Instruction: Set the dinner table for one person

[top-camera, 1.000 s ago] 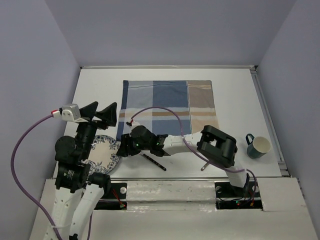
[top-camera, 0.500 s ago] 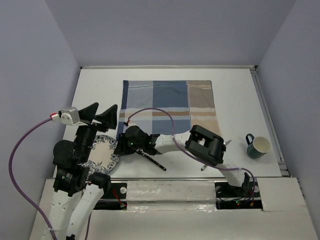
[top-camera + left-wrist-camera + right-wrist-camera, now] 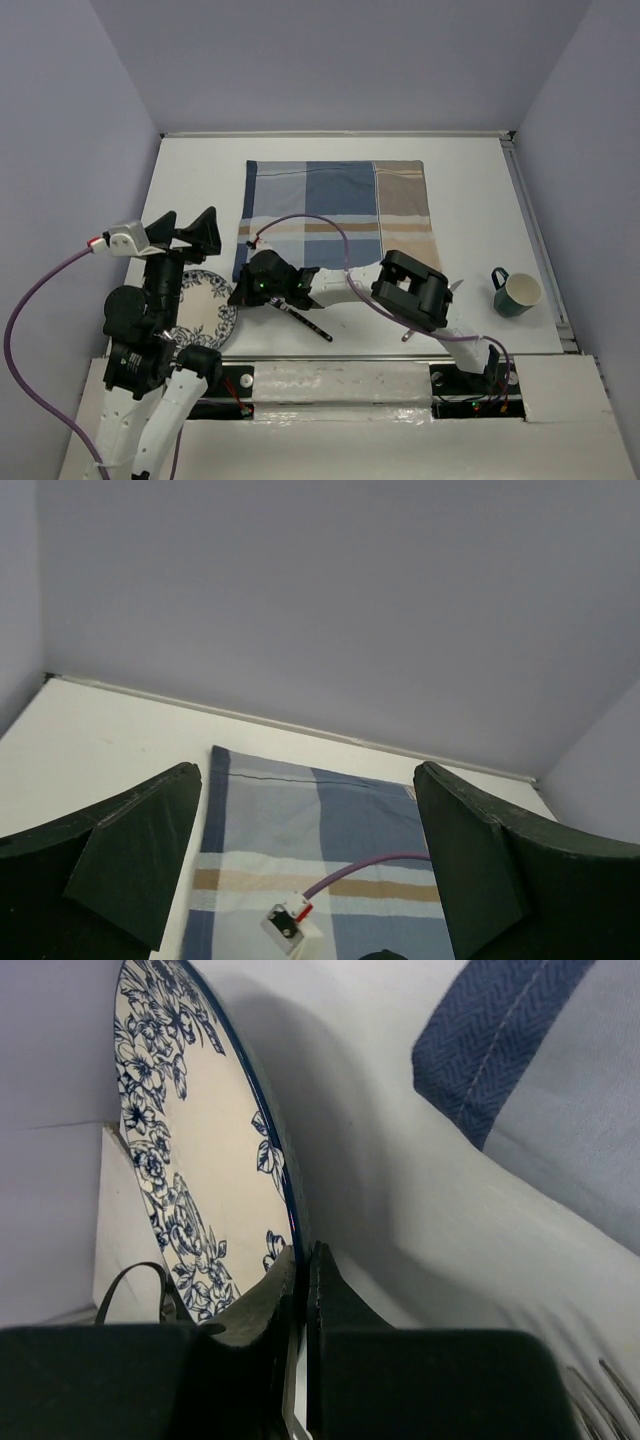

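My right gripper will lift the plate outward over the cloth's middle next and then lower it, because the plate is beside the empty plaid cloth.
A blue-and-white floral plate lies at the near left of the white dinner table, partly under my left arm. My right gripper reaches left to the plate's right rim. In the right wrist view the plate has its blue edge pinched between the jaws of the right gripper, which is shut on it. My left gripper hangs above the table's left side, wide open and empty. In its own view the left gripper looks down on the plaid cloth.
The plaid cloth lies at the table's middle, its near left corner close to the plate. A dark-handled utensil lies near the front edge, another under the right arm. A green mug stands at the right.
My right gripper has slid left onto the plate's rim and shut on it. The left arm has drawn back to the left, uncovering more of the plate.
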Controlling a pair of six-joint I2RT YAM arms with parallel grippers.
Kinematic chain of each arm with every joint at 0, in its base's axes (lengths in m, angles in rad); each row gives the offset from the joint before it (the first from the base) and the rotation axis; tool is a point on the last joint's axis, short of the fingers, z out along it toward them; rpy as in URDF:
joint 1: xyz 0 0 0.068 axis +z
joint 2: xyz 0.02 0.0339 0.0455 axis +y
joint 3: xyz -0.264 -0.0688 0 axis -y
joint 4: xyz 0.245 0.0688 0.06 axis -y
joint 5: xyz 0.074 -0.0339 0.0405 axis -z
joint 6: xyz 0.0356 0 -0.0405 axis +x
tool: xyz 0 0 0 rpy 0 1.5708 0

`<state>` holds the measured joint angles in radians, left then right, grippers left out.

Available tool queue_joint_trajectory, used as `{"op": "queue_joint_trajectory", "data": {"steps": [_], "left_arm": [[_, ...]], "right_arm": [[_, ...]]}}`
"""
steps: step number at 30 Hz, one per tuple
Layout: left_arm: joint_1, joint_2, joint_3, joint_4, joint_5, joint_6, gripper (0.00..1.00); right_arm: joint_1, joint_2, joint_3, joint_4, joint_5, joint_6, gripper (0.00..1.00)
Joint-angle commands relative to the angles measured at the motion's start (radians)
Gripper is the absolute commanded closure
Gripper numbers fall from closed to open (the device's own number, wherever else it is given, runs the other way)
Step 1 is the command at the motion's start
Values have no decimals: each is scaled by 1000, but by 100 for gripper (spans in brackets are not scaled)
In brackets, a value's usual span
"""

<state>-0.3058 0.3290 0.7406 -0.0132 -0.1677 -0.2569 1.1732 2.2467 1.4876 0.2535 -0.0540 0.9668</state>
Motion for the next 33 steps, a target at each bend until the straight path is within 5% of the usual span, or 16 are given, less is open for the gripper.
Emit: {"op": "queue_joint_trajectory", "data": {"steps": [1, 10, 21, 33], "left_arm": [[14, -44, 55, 1, -177, 39, 1], [22, -36, 49, -13, -179, 28, 1], [4, 10, 2, -7, -23, 5, 1], [7, 47, -4, -4, -4, 4, 1]], "right_arm": [[5, -165, 5, 88, 49, -120, 100], [-134, -393, -139, 216, 3, -93, 100], [-544, -714, -501, 213, -33, -95, 100], [-767, -616, -517, 191, -196, -89, 100]]}}
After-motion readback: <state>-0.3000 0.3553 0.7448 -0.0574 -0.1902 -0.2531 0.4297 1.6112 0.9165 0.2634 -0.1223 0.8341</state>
